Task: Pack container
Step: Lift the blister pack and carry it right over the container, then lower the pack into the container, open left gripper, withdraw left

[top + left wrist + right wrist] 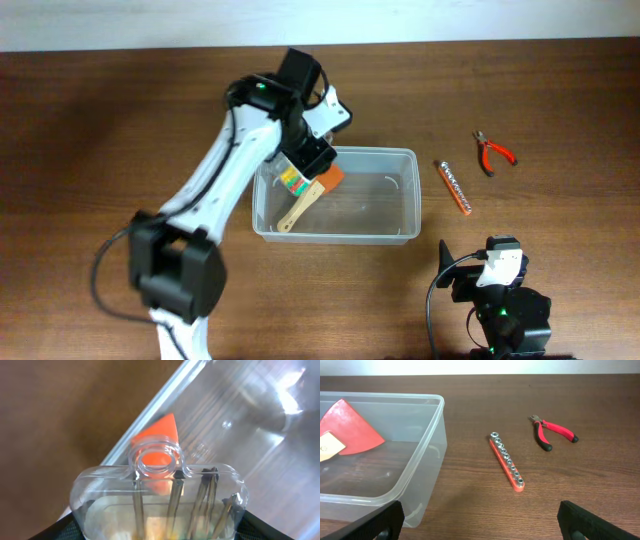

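My left gripper is above bare container bottom [276,205] beside the scraper's wooden handle, so next it should go down into the container there and let go of the small clear case.
The clear plastic container [410,205] stands mid-table; it also shows in the right wrist view [432,420] and the left wrist view [235,420]. Inside it lies a scraper [310,196] with a wooden handle and an orange blade [351,430], [161,435]. My left gripper [297,165], [160,532] is shut on a small clear plastic case of thin metal tools [160,500], [291,180]. It holds the case over the container's left end. My right gripper [482,268], [480,520] is open and empty near the front edge, right of the container.
An orange socket rail [453,187], [506,461] lies just right of the container. Red-handled pliers [493,152], [552,432] lie further right and back. Brown wooden table all round.
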### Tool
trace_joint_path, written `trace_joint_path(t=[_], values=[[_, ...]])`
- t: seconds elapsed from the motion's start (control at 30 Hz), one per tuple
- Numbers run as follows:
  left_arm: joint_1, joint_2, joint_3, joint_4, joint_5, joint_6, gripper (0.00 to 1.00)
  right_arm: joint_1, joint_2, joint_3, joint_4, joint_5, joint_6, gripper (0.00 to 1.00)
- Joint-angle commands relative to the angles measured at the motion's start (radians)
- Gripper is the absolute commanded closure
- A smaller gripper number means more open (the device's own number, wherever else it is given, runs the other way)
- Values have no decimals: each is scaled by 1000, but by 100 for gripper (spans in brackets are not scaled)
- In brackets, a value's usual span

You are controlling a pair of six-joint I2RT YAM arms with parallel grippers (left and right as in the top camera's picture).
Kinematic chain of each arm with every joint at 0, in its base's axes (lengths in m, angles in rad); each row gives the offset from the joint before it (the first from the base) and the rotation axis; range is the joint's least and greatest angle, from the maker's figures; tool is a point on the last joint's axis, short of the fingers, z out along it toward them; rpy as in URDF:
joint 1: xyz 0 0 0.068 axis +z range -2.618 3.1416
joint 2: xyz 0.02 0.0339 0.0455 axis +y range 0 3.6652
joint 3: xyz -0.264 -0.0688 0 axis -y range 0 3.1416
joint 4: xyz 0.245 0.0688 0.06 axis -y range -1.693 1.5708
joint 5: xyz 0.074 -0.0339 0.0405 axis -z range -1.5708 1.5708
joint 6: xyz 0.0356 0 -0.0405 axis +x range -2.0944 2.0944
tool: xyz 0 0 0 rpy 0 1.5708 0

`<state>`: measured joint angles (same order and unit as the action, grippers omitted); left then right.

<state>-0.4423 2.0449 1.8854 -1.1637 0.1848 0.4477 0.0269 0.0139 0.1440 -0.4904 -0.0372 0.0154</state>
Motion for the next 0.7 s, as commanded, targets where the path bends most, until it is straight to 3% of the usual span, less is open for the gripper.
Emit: trace_joint_path(t=[0.0, 0.47, 0.5, 0.53, 0.6, 0.67], values=[[-2, 92, 13, -4, 39, -6, 98, 5, -8, -6, -3, 20, 1, 1], [-2, 197, 14, -29, -25, -6, 98, 5, -8, -6, -3, 20, 1, 1], [-2, 197, 14, -31, -34, -6, 95, 5, -8, -6, -3, 20, 1, 1], [-2, 197, 14, -32, -37, -5, 86, 5, -8, -6, -3, 20, 1, 1], [-2, 197, 14, -34, -50, -6, 55, 5, -8, -6, -3, 20, 1, 1], [-2, 197, 14, -37, -72, -6, 44, 5, -8, -6, -3, 20, 1, 1]])
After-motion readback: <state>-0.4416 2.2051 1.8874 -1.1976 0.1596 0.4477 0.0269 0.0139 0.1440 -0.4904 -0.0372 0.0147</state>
